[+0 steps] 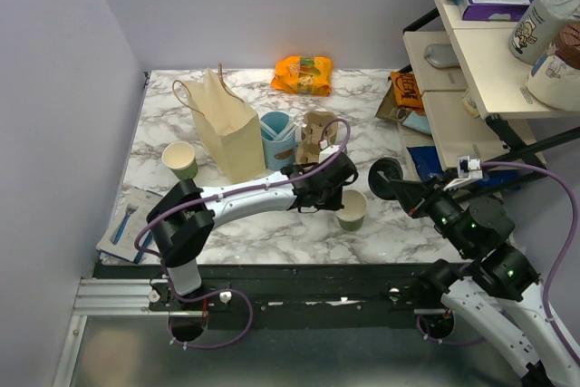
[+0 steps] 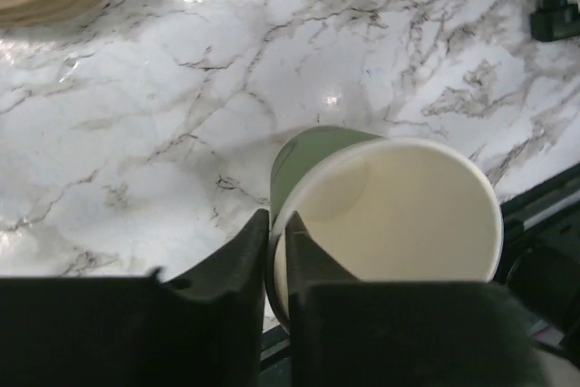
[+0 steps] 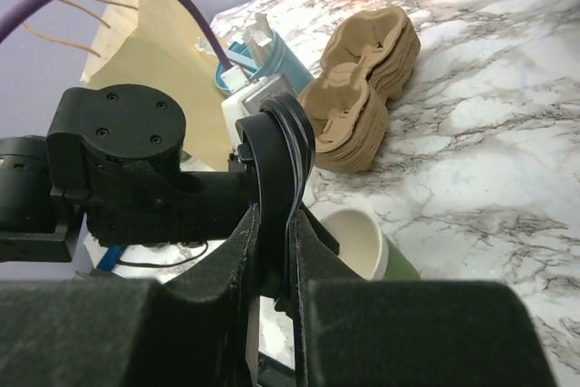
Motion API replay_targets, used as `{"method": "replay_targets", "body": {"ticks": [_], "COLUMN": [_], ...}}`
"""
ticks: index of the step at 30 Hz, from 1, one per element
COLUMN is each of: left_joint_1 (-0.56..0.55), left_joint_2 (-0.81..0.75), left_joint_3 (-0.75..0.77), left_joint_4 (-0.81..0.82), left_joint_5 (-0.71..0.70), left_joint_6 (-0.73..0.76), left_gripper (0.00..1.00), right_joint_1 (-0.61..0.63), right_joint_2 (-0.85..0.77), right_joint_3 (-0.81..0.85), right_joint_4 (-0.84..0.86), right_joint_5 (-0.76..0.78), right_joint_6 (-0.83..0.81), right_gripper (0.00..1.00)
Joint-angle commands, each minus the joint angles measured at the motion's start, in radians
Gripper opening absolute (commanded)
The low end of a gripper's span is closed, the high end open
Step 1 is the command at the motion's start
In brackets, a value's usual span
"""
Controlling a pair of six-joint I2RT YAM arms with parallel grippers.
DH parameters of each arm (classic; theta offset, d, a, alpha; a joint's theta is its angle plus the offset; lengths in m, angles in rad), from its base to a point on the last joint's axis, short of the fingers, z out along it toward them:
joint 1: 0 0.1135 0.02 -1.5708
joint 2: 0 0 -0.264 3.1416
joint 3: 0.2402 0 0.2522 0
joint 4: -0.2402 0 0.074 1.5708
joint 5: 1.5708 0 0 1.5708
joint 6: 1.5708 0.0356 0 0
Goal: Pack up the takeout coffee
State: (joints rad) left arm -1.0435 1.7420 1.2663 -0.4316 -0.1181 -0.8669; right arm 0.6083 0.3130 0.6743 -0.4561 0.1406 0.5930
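Note:
My right gripper will carry the lid to the left in the top view, lower it onto the uncovered top of the cup and let go, because the cup's top is below the lid on that side.
The takeout coffee cup (image 1: pixel 352 210) stands near the table's front middle, green outside and pale cream inside, with its top uncovered. My left gripper (image 2: pixel 276 233) is shut on the near-left rim of this cup (image 2: pixel 399 215), one finger inside the wall and one outside. Its round black lid (image 3: pixel 281 160) is held on edge in my shut right gripper (image 3: pixel 272 251), just right of the cup (image 3: pixel 358 242) and a little above it. From above, the lid (image 1: pixel 385 177) shows beside the left gripper (image 1: pixel 333 197). The tan paper bag (image 1: pixel 227 129) stands upright behind.
A light-blue cup (image 1: pixel 278 138) and a stack of pulp cup carriers (image 1: pixel 317 138) stand right of the bag. Another lidless green cup (image 1: pixel 179 159) is at the left. An orange packet (image 1: pixel 304 74) lies at the back. A loaded shelf unit (image 1: pixel 471 61) borders the right.

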Motion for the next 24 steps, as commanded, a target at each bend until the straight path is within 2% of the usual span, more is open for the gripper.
{"method": "replay_targets", "body": {"ticks": [1, 3, 7, 10, 15, 18, 22, 24], "left_joint_1": [-0.009, -0.01, -0.01, -0.009, -0.01, -0.009, -0.009, -0.01], "left_joint_2": [-0.028, -0.059, -0.148, -0.26, -0.458, -0.533, -0.568, -0.567], "left_joint_3": [0.028, 0.007, -0.067, -0.185, -0.364, -0.421, -0.461, -0.459], "left_joint_4": [-0.148, -0.183, -0.271, -0.285, -0.274, -0.283, -0.285, -0.297], "left_joint_5": [-0.124, -0.133, -0.196, -0.213, -0.251, -0.282, -0.327, -0.344], "left_joint_6": [-0.044, -0.066, -0.115, -0.156, -0.242, -0.285, -0.32, -0.33], "left_gripper": [0.07, 0.01, 0.0, 0.01, 0.08, 0.11, 0.12, 0.16], "right_joint_1": [-0.001, -0.001, 0.001, -0.001, -0.001, -0.001, -0.001, -0.001], "right_joint_2": [-0.017, -0.012, 0.023, 0.052, 0.156, 0.233, 0.317, 0.351], "right_joint_3": [0.008, 0.01, 0.007, -0.028, -0.073, -0.081, -0.081, -0.082], "right_joint_4": [-0.004, -0.003, 0.023, 0.095, 0.247, 0.329, 0.393, 0.444], "right_joint_5": [-0.027, -0.05, -0.133, -0.266, -0.43, -0.518, -0.588, -0.659], "right_joint_6": [-0.03, -0.03, -0.047, -0.061, -0.016, -0.007, 0.007, -0.002], "right_gripper": [0.12, 0.12, 0.12, 0.12, 0.12, 0.12, 0.12, 0.12]}}
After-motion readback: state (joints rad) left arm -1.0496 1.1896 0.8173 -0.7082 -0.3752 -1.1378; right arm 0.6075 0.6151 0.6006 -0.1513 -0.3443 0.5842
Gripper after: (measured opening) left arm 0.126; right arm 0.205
